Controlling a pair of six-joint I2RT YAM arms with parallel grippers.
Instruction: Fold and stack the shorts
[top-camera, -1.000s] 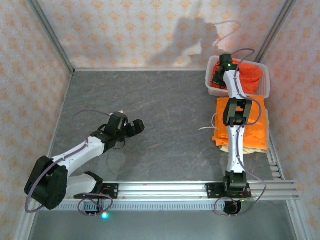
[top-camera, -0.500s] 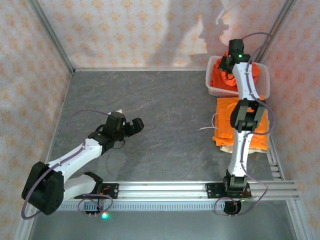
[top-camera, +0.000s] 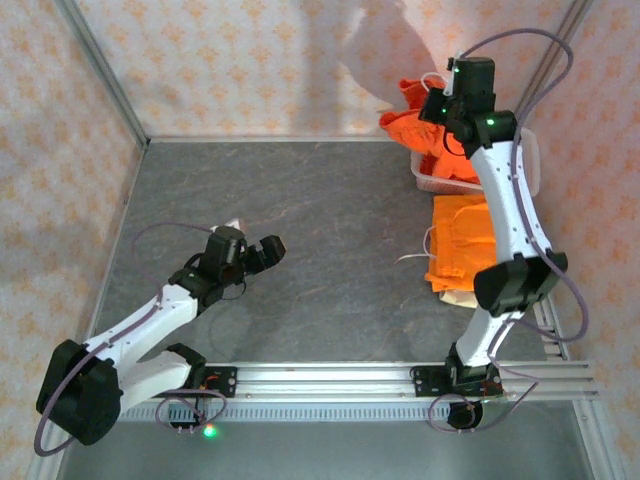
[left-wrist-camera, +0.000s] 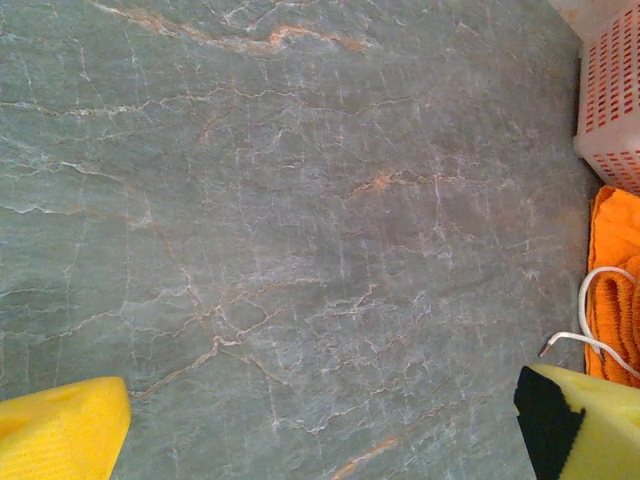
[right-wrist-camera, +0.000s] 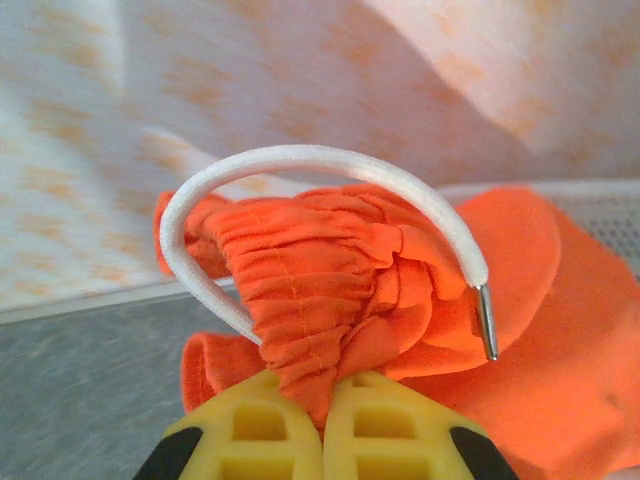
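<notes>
The shorts go back with my right gripper next, down onto the tabletop (top-camera: 366, 216) beside the folded stack and out of its hold, since that spot lies clear below and back from it.
My right gripper (top-camera: 437, 106) is raised above the white basket (top-camera: 428, 181) and is shut on a bright orange pair of shorts (top-camera: 405, 112) that hangs from it. In the right wrist view the yellow jaws (right-wrist-camera: 325, 420) pinch the gathered waistband (right-wrist-camera: 320, 270), and a white drawstring (right-wrist-camera: 300, 160) loops over it. A folded stack of orange shorts (top-camera: 465, 240) over a beige pair (top-camera: 458, 297) lies in front of the basket. My left gripper (top-camera: 265, 252) is open over bare table at mid-left, nothing between its yellow fingers (left-wrist-camera: 60, 440). The stack's edge (left-wrist-camera: 615, 300) with its drawstring (left-wrist-camera: 588, 325) shows at right.
The grey stone-patterned tabletop (top-camera: 330, 220) lies between the two arms. Patterned walls close in the back and both sides. The basket's corner (left-wrist-camera: 610, 90) sits at the upper right of the left wrist view, its rim (right-wrist-camera: 600, 195) behind the lifted cloth in the right wrist view.
My right arm has risen and swung left, pulling the orange shorts up out of the basket. The left arm has barely shifted and stays open.
</notes>
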